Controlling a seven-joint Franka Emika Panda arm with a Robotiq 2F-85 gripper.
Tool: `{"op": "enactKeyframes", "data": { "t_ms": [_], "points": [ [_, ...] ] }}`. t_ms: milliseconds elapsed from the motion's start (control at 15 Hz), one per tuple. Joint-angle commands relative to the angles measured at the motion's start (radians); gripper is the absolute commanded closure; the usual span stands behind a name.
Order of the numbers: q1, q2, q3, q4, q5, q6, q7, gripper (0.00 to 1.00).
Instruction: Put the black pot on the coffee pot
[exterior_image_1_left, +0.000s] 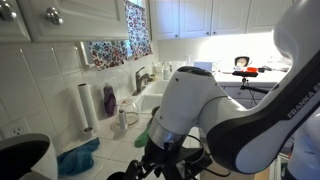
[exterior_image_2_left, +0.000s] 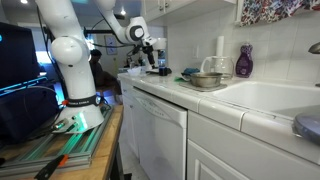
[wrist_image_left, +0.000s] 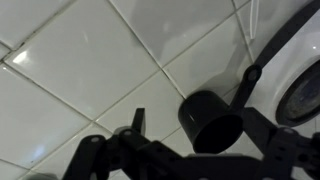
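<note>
I will next move down and shift onto the black pot's handle (wrist_image_left: 244, 87). It is below my gripper and to its right in the wrist view.
The black pot (wrist_image_left: 212, 122) is a small round black cup standing on the white tiled counter. In the wrist view it sits between my gripper's (wrist_image_left: 196, 120) two fingers. It is close against the right finger, and a gap shows on the left side. The gripper is open. In both exterior views the gripper (exterior_image_1_left: 165, 160) (exterior_image_2_left: 150, 58) hangs low over the counter, and the pot is hidden in one of them by the arm. The coffee pot (exterior_image_1_left: 122, 118) is a small pale vessel by the sink. It also shows in an exterior view (exterior_image_2_left: 213, 66), behind the grey pot.
A grey metal pot (exterior_image_2_left: 205, 79), a purple bottle (exterior_image_2_left: 244, 62) and a paper towel roll (exterior_image_1_left: 87, 105) stand along the tiled wall. A blue cloth (exterior_image_1_left: 78, 158) lies on the counter. A big black object with a white rim (wrist_image_left: 300, 90) is well left of the gripper in exterior view 1. The sink (exterior_image_2_left: 265, 95) lies beyond.
</note>
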Motion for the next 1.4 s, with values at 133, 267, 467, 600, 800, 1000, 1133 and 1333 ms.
{"op": "enactKeyframes", "data": {
  "t_ms": [133,267,467,600,800,1000,1133,1333],
  "points": [
    [-0.026,0.186,0.052,0.11,-0.16,0.071,0.1,0.0],
    [-0.014,0.225,0.049,0.137,-0.194,0.083,0.116,0.0],
    [-0.005,0.277,0.038,0.171,-0.219,0.097,0.123,0.0],
    [-0.002,0.317,0.03,0.192,-0.221,0.107,0.116,0.2],
    [0.009,0.365,0.008,0.221,-0.238,0.112,0.118,0.49],
    [0.027,0.392,-0.014,0.249,-0.256,0.106,0.119,0.7],
    [0.041,0.399,-0.027,0.265,-0.267,0.101,0.121,0.82],
    [0.061,0.394,-0.04,0.278,-0.273,0.096,0.123,1.0]
  ]
}}
